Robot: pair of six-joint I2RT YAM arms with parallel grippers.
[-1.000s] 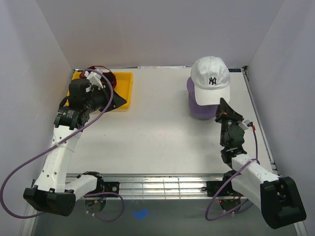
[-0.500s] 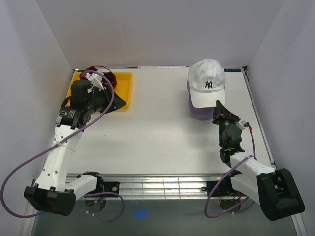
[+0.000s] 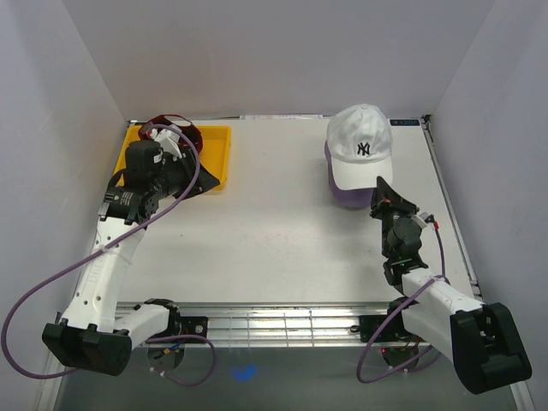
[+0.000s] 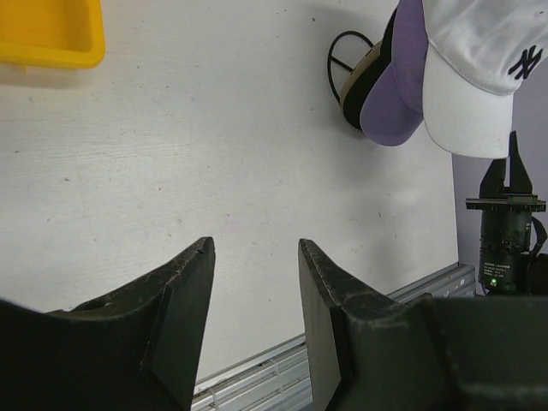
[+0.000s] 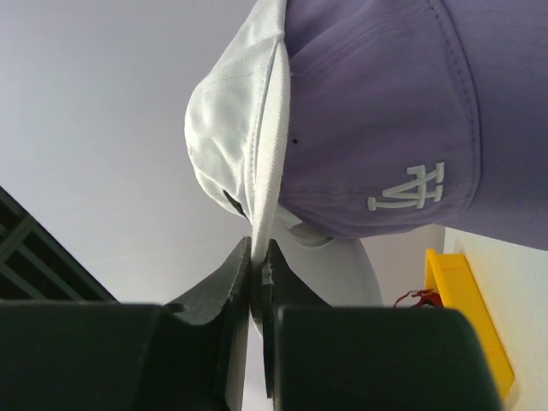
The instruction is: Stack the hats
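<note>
I will lower the white cap's brim with my right gripper toward the lavender cap's brim (image 3: pixel 353 199) below and let it go, because there is still a gap between the brims.
A white cap (image 3: pixel 361 144) with a dark logo sits on top of a lavender cap (image 3: pixel 341 192) at the back right of the table. My right gripper (image 3: pixel 383 187) is shut on the white cap's brim; the right wrist view shows the brim (image 5: pixel 267 184) pinched between the fingers, with the lavender cap (image 5: pixel 385 111) beside it. The left wrist view shows the stack: the white cap (image 4: pixel 479 68), the lavender cap (image 4: pixel 396 94), and a tan cap (image 4: pixel 361 84) with black under it. A dark red cap (image 3: pixel 175 130) lies in the tray. My left gripper (image 3: pixel 204 178) is open and empty.
A yellow tray (image 3: pixel 214 141) stands at the back left, under my left arm; its corner shows in the left wrist view (image 4: pixel 51 34). White walls close in the table on three sides. A metal rail (image 3: pixel 274 321) runs along the near edge.
My right gripper has moved a little down with the white cap's brim, lowering the white cap onto the lavender one. The left arm has barely moved.
</note>
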